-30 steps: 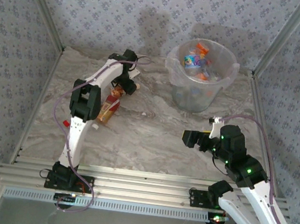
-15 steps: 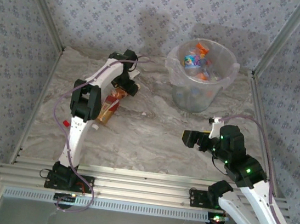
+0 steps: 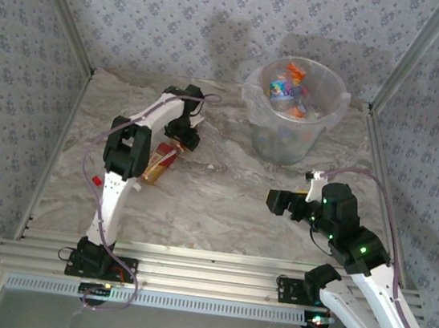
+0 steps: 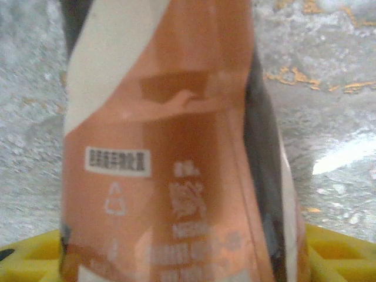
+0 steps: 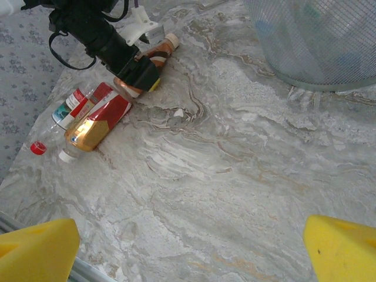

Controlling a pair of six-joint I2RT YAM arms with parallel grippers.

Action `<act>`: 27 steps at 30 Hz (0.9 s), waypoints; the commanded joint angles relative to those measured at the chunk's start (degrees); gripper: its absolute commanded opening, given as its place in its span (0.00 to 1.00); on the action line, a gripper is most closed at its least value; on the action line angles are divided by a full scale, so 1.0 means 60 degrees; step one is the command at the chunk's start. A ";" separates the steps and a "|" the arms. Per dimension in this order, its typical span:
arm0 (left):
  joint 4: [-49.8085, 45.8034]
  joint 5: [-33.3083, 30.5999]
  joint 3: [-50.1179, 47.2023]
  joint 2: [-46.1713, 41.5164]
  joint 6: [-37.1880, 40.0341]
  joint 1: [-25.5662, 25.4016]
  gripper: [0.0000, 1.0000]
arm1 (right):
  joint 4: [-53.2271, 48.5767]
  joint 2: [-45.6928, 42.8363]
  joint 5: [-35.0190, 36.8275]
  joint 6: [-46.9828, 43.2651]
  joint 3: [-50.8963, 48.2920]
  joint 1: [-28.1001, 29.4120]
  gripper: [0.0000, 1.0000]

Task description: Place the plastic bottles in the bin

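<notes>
My right gripper moves outward and toward my left gripper to the bottle's tan cap point(image 5: 172, 40) next, because that bottle end sticks out free of the fingers holding the body.
A brown-labelled plastic bottle point(image 4: 170, 147) lies between the yellow fingers of my left gripper point(image 4: 182, 258), which is shut on it low over the table. In the right wrist view this left gripper point(image 5: 138, 73) covers the bottle's body, and its tan cap point(image 5: 170, 41) sticks out. Two more bottles lie beside it: an orange-filled one with a red label point(image 5: 97, 123) and a clear one point(image 5: 67, 111). The bin point(image 3: 287, 141) stands at the back right with several bottles point(image 3: 290, 88) inside. My right gripper point(image 5: 188, 258) hovers open over bare table.
A red cap point(image 5: 37, 148) sits on the end of the clear bottle at the left. The bin's wall point(image 5: 317, 41) rises at the far right of the right wrist view. Patterned walls and metal posts enclose the marble table point(image 3: 222, 205).
My left gripper has shifted slightly toward the front at the back left and closed on the brown bottle. The right arm has not moved.
</notes>
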 commanded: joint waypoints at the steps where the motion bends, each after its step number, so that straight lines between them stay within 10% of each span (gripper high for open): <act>1: -0.0088 -0.0090 -0.0118 -0.0440 -0.0051 -0.0120 0.57 | 0.0179 -0.0126 -0.0090 0.0193 -0.0121 -0.0050 1.00; 14: 0.1382 0.3645 -0.0817 -0.2724 -0.0848 -0.0303 0.49 | 0.0997 -0.0198 -0.0104 0.1238 -0.0352 -0.0053 1.00; 27: 0.6662 0.7404 -0.5861 -0.6718 -0.2982 -0.1900 0.49 | 0.3560 0.0663 -0.1735 0.3389 0.0038 -0.0256 0.99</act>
